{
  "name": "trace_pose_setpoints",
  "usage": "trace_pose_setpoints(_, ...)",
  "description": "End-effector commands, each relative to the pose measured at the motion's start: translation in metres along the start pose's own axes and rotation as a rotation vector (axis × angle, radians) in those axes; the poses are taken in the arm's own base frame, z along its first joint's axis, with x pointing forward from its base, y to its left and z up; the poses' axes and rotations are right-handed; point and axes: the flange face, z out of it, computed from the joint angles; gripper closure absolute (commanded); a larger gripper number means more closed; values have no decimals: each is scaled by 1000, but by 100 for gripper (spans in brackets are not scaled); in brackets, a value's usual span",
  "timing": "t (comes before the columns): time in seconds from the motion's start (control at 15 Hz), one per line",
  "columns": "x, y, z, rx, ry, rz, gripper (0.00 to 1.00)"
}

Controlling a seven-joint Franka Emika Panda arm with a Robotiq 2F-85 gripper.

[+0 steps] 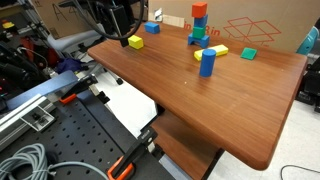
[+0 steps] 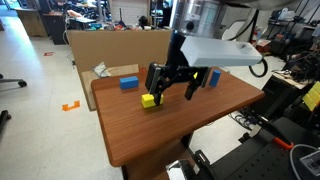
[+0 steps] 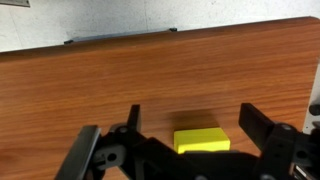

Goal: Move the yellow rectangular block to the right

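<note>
My gripper will move outward and down onto the yellow rectangular block (image 2: 148,100) (image 3: 201,139) with a finger on each side, because the block is still farther out and lower than my spread fingers.
The yellow rectangular block (image 3: 201,139) lies flat on the wooden table (image 3: 90,90). In the wrist view it sits between my two spread fingers, nearer the camera. It also shows in both exterior views (image 1: 135,41) (image 2: 148,99), near the table's edge. My gripper (image 3: 195,120) is open and hovers just above the block without touching it. It shows in both exterior views (image 1: 122,28) (image 2: 170,82).
A blue block (image 1: 152,27) (image 2: 129,82) lies close by. A red and blue stack (image 1: 199,25), a blue cylinder (image 1: 207,62), a yellow-green piece (image 1: 217,50) and a green block (image 1: 248,53) stand further along. A cardboard box (image 2: 110,45) borders the table.
</note>
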Motion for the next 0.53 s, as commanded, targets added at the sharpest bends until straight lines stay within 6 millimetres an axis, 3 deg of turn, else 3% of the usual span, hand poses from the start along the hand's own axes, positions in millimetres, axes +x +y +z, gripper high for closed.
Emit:
trace_pose_setpoints(0.0, 23, -9, 21, 10, 4, -6, 0)
trace_pose_setpoints(0.47, 52, -17, 41, 5, 5, -20, 0)
